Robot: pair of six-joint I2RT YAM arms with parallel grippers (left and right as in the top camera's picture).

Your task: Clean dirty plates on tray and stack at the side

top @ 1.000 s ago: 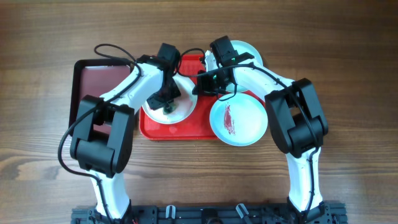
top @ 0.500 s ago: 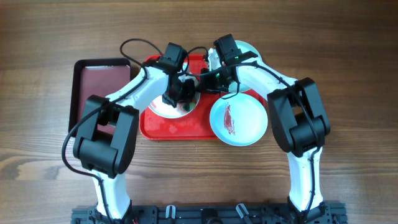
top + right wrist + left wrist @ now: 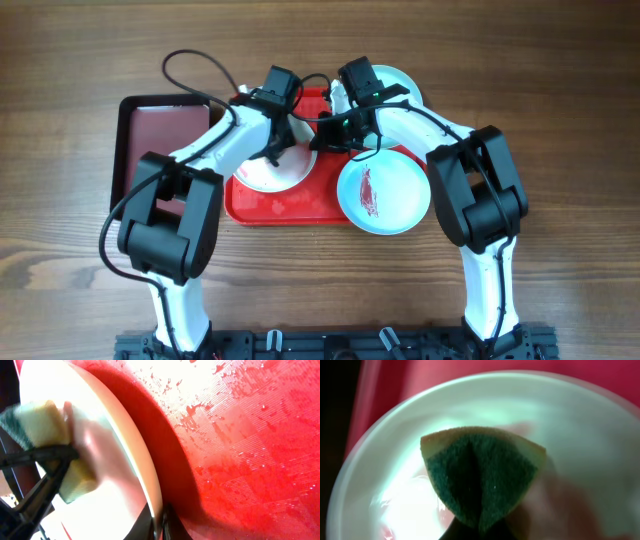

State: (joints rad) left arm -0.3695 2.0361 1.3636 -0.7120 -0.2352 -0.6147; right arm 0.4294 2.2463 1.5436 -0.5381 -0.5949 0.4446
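I should next tilt the white plate (image 3: 268, 172) up with my right gripper, then release it over the red tray while the held rim is still above the tray's bottom.
A white plate (image 3: 268, 172) lies on the left of the red tray (image 3: 300, 205). My left gripper (image 3: 280, 140) is shut on a yellow-and-green sponge (image 3: 482, 477) and presses it on this plate (image 3: 580, 435). My right gripper (image 3: 322, 135) is shut on the plate's right rim (image 3: 150, 485), with the sponge (image 3: 45, 425) beyond it. A pale aqua plate with a red smear (image 3: 383, 192) overlaps the tray's right end. Another pale plate (image 3: 400, 82) lies behind my right arm.
A dark maroon black-rimmed tray (image 3: 150, 135) lies to the left of the red tray. The red tray's floor (image 3: 250, 435) is wet and speckled with droplets. Both arms cross over the tray's back edge. Cables loop above the left arm.
My left gripper has swept the sponge from the plate's middle to its right and then back up toward the far rim. The right gripper has stayed on the rim.
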